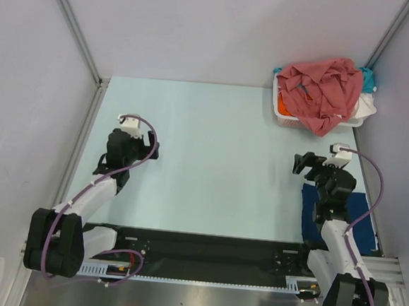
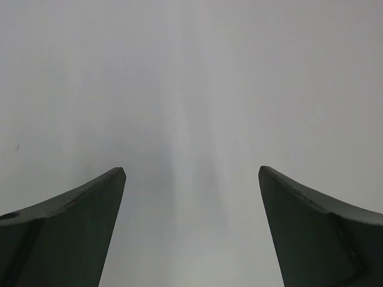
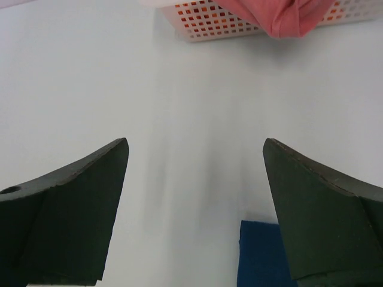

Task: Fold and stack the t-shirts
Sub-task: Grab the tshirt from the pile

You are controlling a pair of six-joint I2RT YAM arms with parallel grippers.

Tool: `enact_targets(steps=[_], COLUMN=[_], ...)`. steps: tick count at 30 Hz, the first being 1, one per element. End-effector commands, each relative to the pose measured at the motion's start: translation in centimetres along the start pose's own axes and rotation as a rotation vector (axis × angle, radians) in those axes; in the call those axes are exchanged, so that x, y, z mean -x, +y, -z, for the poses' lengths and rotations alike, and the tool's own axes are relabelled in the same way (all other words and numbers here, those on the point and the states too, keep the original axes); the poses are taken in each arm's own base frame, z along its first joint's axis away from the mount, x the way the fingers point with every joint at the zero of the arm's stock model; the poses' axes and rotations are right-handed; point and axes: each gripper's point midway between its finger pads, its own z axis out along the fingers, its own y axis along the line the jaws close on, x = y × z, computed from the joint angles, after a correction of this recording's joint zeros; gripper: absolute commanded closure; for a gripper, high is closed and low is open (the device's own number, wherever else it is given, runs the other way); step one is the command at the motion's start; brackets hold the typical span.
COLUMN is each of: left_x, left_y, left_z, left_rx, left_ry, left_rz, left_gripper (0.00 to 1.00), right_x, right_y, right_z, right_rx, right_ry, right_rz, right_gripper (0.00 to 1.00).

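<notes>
The salmon-red t-shirt by the teal cloth lies on top, so I will move my open right gripper outward over the basket [image 1: 285, 119] onto the shirt's far edge.
A dusty salmon-red t-shirt [image 1: 319, 91] lies crumpled on top of the white lattice basket [image 1: 285, 119] at the far right corner. Bits of teal [image 1: 367, 77], orange [image 1: 285, 105] and white [image 1: 366, 105] cloth show under it. A folded navy blue t-shirt [image 1: 359, 211] lies flat on the table beside the right arm. My right gripper [image 1: 301, 165] is open and empty, short of the basket; its wrist view shows the basket [image 3: 203, 21], the salmon shirt [image 3: 281, 15] and the navy shirt's corner [image 3: 263, 254]. My left gripper [image 1: 150, 147] is open and empty at the left over bare table.
The pale table [image 1: 218, 161] is bounded by grey walls at the back and sides, with metal frame posts [image 1: 87, 108] along the edges. The arm bases and a black rail [image 1: 204, 249] run along the near edge.
</notes>
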Motion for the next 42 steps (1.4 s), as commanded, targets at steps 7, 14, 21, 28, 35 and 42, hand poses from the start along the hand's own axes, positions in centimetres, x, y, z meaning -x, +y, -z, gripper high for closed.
enact_targets(steps=[7, 14, 21, 28, 35, 42], left_x=[3.9, 6.4, 9.9, 12.7, 11.4, 10.6], left_y=[-5.7, -2.9, -2.7, -4.0, -4.2, -4.5], left_z=[2.1, -1.0, -5.0, -8.3, -10.0, -9.9], left_rx=[-0.409, -0.296, -0.339, -0.398, -0.34, -0.35], left_ry=[-0.118, 0.151, 0.42, 0.46, 0.427, 0.444], left_rz=[-0.517, -0.512, -0.373, -0.204, -0.149, -0.146], left_gripper=[0.0, 0.0, 0.0, 0.0, 0.0, 0.0], right_x=[15.7, 25.3, 21.5, 16.5, 15.3, 15.5], right_y=[-0.1, -2.6, -11.0, -13.4, -12.3, -12.7], right_z=[-0.9, -4.7, -14.0, -23.4, -30.5, -33.5], right_rx=[-0.07, 0.032, -0.283, -0.327, -0.283, -0.314], right_ry=[-0.195, -0.316, 0.002, 0.228, 0.164, 0.014], right_rz=[-0.236, -0.22, -0.238, -0.127, -0.237, -0.432], right_gripper=[0.0, 0.0, 0.26, 0.23, 0.21, 0.3])
